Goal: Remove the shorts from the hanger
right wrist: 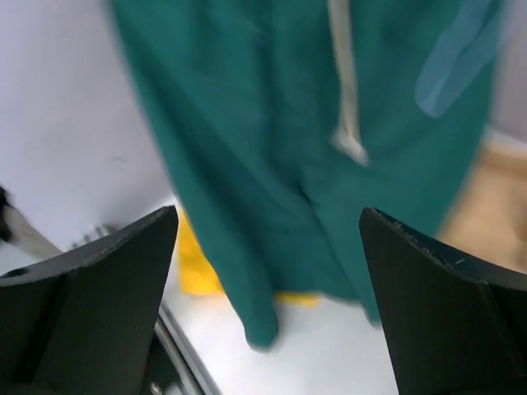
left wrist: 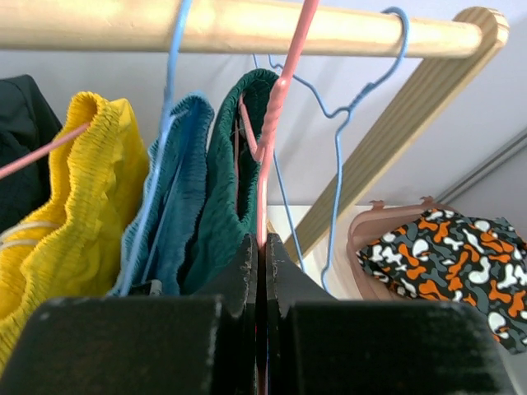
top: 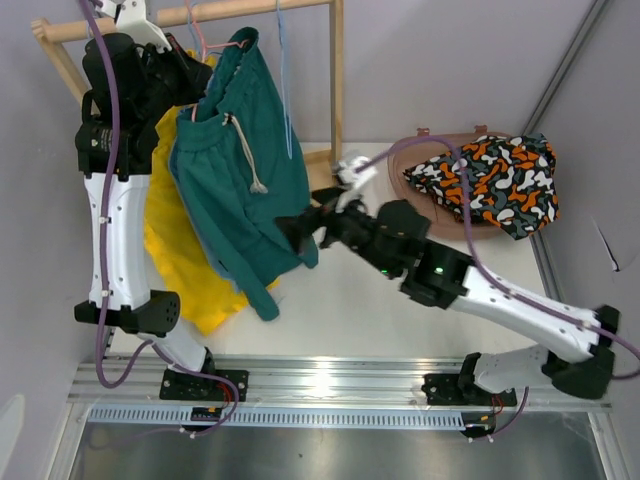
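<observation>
I need to move my right gripper to the left in the top view, because the teal shorts (top: 240,185) hang free. It should go onto their edge by the yellow shorts.
The teal green shorts (top: 240,185) with a white drawstring (top: 247,155) hang from a pink hanger (left wrist: 276,107) on the wooden rod (left wrist: 230,25). My left gripper (top: 198,85) is up at the rack, and in the left wrist view it (left wrist: 262,240) is shut on the pink hanger's wire just below the waistband. Light blue (left wrist: 173,189), yellow (left wrist: 74,181) and black shorts (left wrist: 16,148) hang to its left. My right gripper (top: 303,222) is open beside the teal shorts' lower right edge, and in the right wrist view it (right wrist: 268,214) faces the teal fabric (right wrist: 305,148) without touching it. The orange-black-white shorts (top: 490,180) lie in a tray.
A pinkish tray (top: 415,180) holds the patterned shorts at the right back. An empty blue hanger (left wrist: 354,107) hangs at the rod's right end. The rack's slanted wooden leg (left wrist: 387,156) and upright post (top: 338,80) stand behind. A metal rail (top: 330,385) runs along the near edge.
</observation>
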`<state>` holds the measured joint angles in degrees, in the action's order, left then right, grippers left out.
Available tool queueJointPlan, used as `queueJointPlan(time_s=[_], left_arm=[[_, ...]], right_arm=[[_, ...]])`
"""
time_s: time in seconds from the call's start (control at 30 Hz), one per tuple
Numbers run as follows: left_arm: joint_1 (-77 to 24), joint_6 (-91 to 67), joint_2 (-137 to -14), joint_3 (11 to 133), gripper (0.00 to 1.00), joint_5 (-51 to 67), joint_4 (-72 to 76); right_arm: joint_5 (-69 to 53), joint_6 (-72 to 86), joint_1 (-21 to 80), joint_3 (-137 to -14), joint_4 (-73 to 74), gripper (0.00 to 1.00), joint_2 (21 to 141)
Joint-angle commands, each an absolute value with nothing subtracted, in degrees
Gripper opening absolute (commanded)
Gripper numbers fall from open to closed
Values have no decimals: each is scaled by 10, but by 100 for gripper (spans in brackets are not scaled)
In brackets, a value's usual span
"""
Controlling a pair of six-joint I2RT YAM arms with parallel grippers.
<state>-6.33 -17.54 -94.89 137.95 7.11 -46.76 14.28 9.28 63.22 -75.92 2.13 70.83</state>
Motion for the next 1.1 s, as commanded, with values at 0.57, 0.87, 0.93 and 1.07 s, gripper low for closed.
queueJointPlan(time_s=[0.57, 0.87, 0.93, 1.07], left_arm=[[-82, -175, -852, 1319, 0, 68, -411], [-66, -166, -868, 1357, 0, 47, -421], [-63, -165, -874, 1371, 0, 46, -422], [-63, -163, -896, 1393, 0, 45, -430]], right_arm=[[252, 53, 722, -1181, 6, 66, 1159], [343, 61, 821, -929, -27, 0, 1035], [396, 89, 861, -812, -45, 0, 1004], [452, 225, 939, -705, -30, 0, 968]])
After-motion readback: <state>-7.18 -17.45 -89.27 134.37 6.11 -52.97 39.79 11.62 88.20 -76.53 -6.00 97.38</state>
